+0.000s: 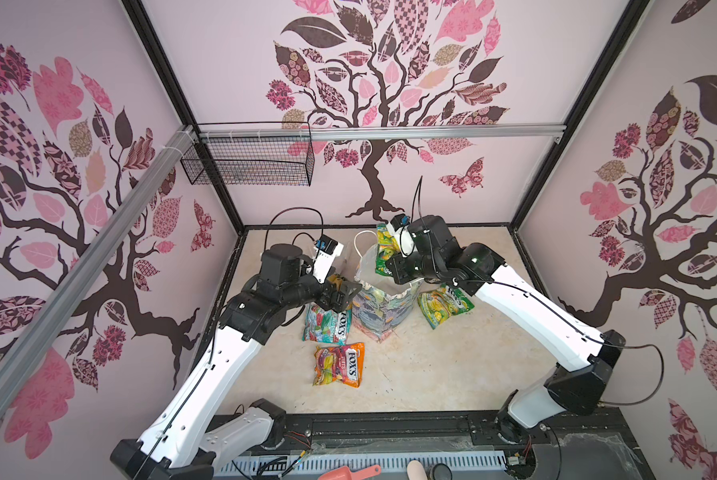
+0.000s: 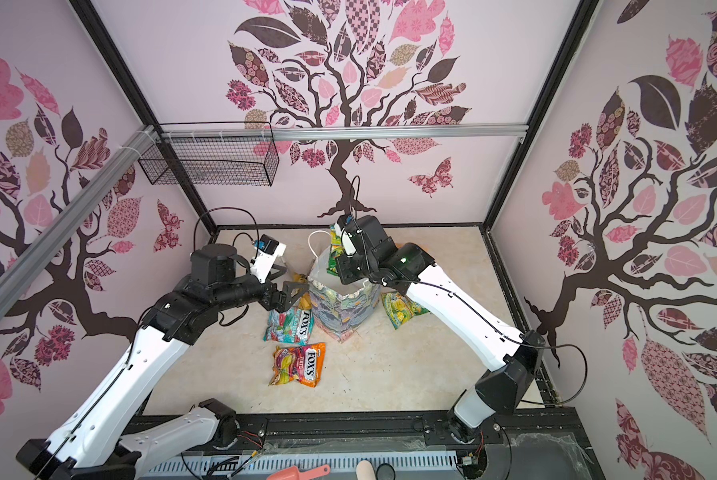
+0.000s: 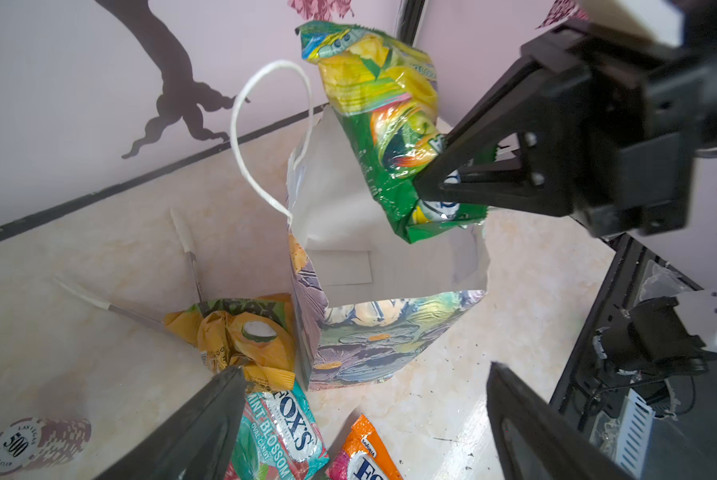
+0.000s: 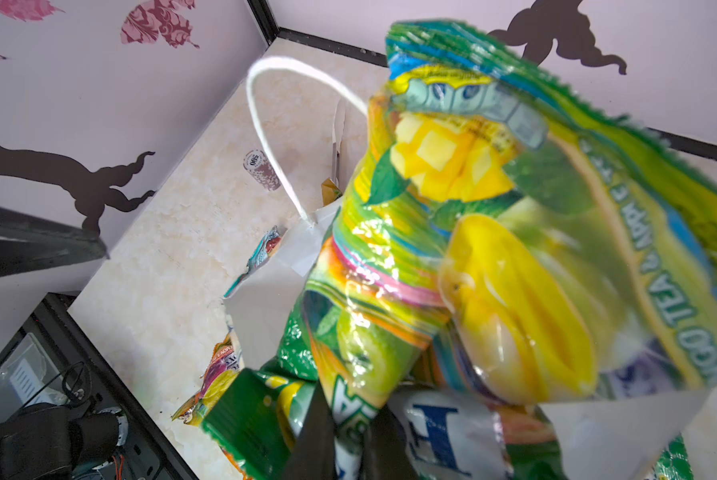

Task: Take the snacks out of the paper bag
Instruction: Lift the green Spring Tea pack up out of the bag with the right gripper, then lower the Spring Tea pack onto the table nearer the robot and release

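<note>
The right gripper draws back next, lowers to the bare tabletop between the orange and second green-yellow pouches and releases the held pouch there, as that spot is clear.
The floral paper bag [image 1: 383, 309] [image 2: 342, 311] [image 3: 373, 332] stands upright mid-table, its white inside showing. Just above its mouth my right gripper [image 1: 392, 266] [image 3: 427, 187] [image 4: 348, 436] is shut on a green-yellow snack pouch [image 1: 385, 253] [image 2: 334, 253] [image 3: 385, 124] [image 4: 473, 249]. My left gripper [image 1: 346, 291] [image 2: 292, 291] [image 3: 365, 368] hangs open and holds nothing, left of the bag and over the teal-red pouch [image 1: 327, 324] [image 3: 282, 432]. An orange pouch [image 1: 340, 365] [image 3: 365, 457] lies nearer the front. A second green-yellow pouch [image 1: 444, 305] lies right of the bag. A gold wrapper [image 3: 240, 332] rests against the bag's left side.
A stack of poker chips [image 3: 36, 440] [image 4: 261, 170] and two thin white-tipped sticks [image 3: 186, 241] lie behind and left of the bag. A wire basket [image 1: 248, 160] hangs on the back wall. A pink scoop [image 1: 348, 473] sits at the front rail.
</note>
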Robot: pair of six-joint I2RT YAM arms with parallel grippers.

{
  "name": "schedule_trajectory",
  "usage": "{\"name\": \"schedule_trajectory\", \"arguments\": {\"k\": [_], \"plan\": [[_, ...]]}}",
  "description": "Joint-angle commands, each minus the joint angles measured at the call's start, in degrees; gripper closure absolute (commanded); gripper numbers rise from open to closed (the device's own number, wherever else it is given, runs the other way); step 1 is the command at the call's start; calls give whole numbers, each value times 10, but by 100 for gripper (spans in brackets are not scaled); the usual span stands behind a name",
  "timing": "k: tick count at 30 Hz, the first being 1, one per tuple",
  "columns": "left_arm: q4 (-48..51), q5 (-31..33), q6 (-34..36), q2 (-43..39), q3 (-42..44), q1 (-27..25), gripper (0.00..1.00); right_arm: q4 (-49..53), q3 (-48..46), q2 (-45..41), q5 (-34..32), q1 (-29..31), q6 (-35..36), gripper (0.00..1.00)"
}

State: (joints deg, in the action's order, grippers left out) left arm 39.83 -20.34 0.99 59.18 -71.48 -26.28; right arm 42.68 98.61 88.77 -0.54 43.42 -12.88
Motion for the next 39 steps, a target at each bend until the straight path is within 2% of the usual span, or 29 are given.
{"name": "schedule_trajectory", "arguments": {"k": [1, 9, 11, 13, 16, 20, 22, 24, 27, 30, 35, 39], "plan": [[0, -30, -30, -33, -30, -6, 7, -3, 45, -39, 9, -1, -1, 100], [29, -133, -84, -91, -23, -9, 6, -7, 77, -114, -19, -1, -7, 100], [20, -161, -99, -107, -4, -17, 6, -13, 60, -153, -43, -1, -8, 100], [22, -158, -107, -117, 6, -41, 6, -22, 26, -195, -74, -1, -14, 100], [28, -101, -110, -122, 14, -127, 6, -29, -40, -269, -116, -1, -33, 100], [39, 35, -97, -99, 17, -298, 6, -32, -170, -393, -179, -1, -78, 100], [39, 93, -92, -80, 19, -367, 6, -15, -231, -444, -199, -1, -105, 100], [38, 126, -92, -59, 23, -413, 6, 11, -287, -483, -200, -2, -132, 100], [22, 134, -99, -39, 42, -440, 6, 39, -373, -519, -155, -1, -169, 100], [-10, 134, -111, -40, 72, -446, 6, 17, -463, -530, -76, -2, -192, 100], [-35, 177, -132, -57, 105, -447, 6, -114, -597, -483, 55, -1, -225, 100], [-30, 259, -150, -84, 132, -447, 6, -229, -672, -430, 79, -2, -247, 100]]}}
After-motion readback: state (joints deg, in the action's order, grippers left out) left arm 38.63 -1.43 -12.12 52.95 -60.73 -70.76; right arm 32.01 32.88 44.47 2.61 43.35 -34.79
